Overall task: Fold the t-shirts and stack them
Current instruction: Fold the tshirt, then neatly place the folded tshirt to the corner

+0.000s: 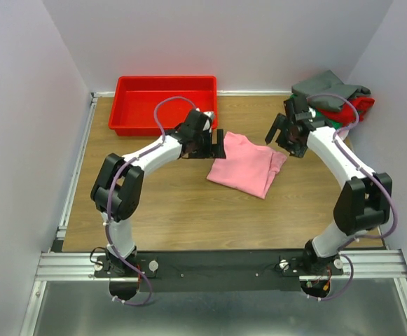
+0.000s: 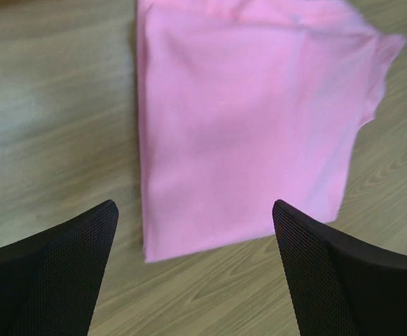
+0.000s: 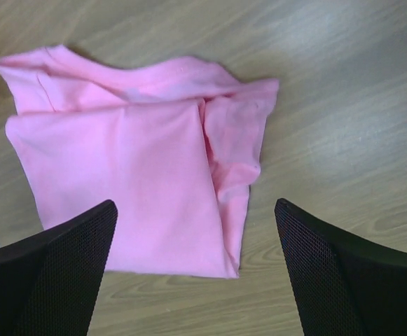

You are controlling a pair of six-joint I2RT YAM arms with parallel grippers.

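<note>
My right gripper is going to move down and to the left in the top view next, onto the edge of the pink t-shirt by the tucked sleeve [image 1: 270,166] [image 3: 217,180], because the folded t-shirt is off the stack.
The light pink t-shirt [image 1: 245,166] lies folded flat on the wooden table, mid-table. My left gripper [image 1: 219,145] hangs open just off its left edge, nothing between the fingers; in the left wrist view the pink shirt [image 2: 245,119] fills the space beyond the open left gripper [image 2: 195,204]. My right gripper [image 1: 277,133] stands open by the shirt's right corner; its wrist view shows the pink shirt [image 3: 133,182] with a tucked sleeve, below the open right gripper [image 3: 196,203]. A stack of folded t-shirts [image 1: 333,98], grey over red and green, sits at the back right.
A red plastic tray [image 1: 164,103] stands at the back left, just behind the left arm's wrist. White walls close in the table on three sides. The shirt stack lies close behind the right arm's forearm.
</note>
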